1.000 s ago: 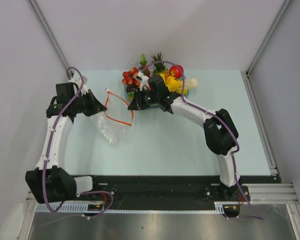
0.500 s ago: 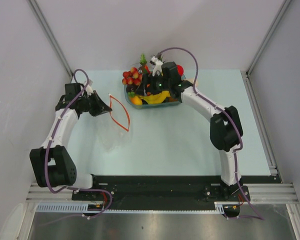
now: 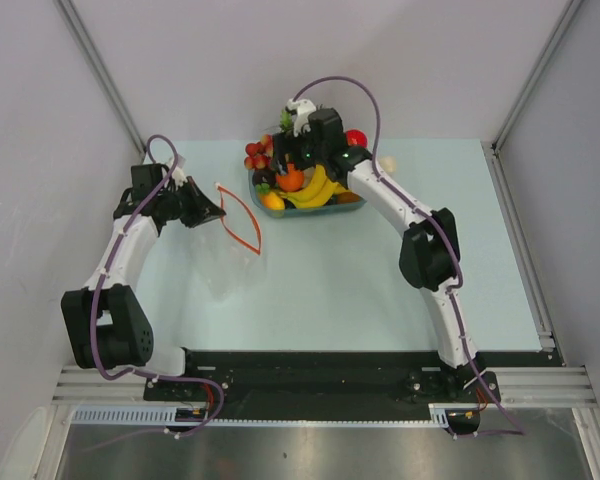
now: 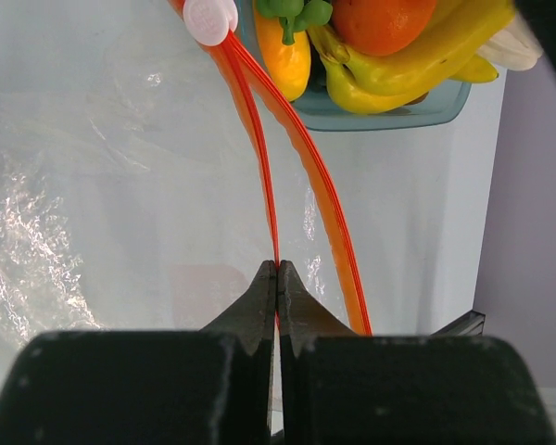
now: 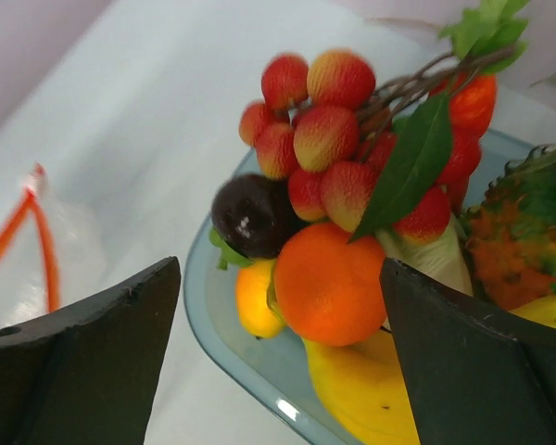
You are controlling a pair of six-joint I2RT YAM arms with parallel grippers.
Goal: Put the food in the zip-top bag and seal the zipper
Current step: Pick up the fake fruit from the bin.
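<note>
The right gripper will next lower its spread fingers past the sides of the round orange [image 3: 290,180] [image 5: 326,283] below and close them, since the orange is lined up under the gap between them.
The zip-top bag [image 3: 228,262] lies clear and floppy on the table's left side. My left gripper [image 3: 212,212] is shut on one side of its red-orange zipper [image 3: 242,222]. In the left wrist view, the left gripper [image 4: 276,269] pinches the thin strip, and the zipper's other side [image 4: 329,213] bows away, leaving the mouth open. My right gripper [image 3: 288,165] hangs open over the tray. In the right wrist view the round orange [image 5: 326,283] sits between its spread fingers, untouched, above the banana bunch [image 5: 361,389]. The red apple [image 3: 356,138] is at the tray's far right.
A blue-tinted tray [image 3: 310,212] at the back centre also holds a red berry cluster [image 5: 324,130], a dark plum [image 5: 250,215], a small yellow fruit [image 5: 255,298] and a pineapple [image 5: 519,232]. A white slider [image 4: 209,19] sits at the zipper's far end. Walls close in left, right and behind.
My right gripper has opened wide and swung from beside the bag's mouth back over the tray. The left arm drew in, still gripping the zipper, and the bag's mouth narrowed.
</note>
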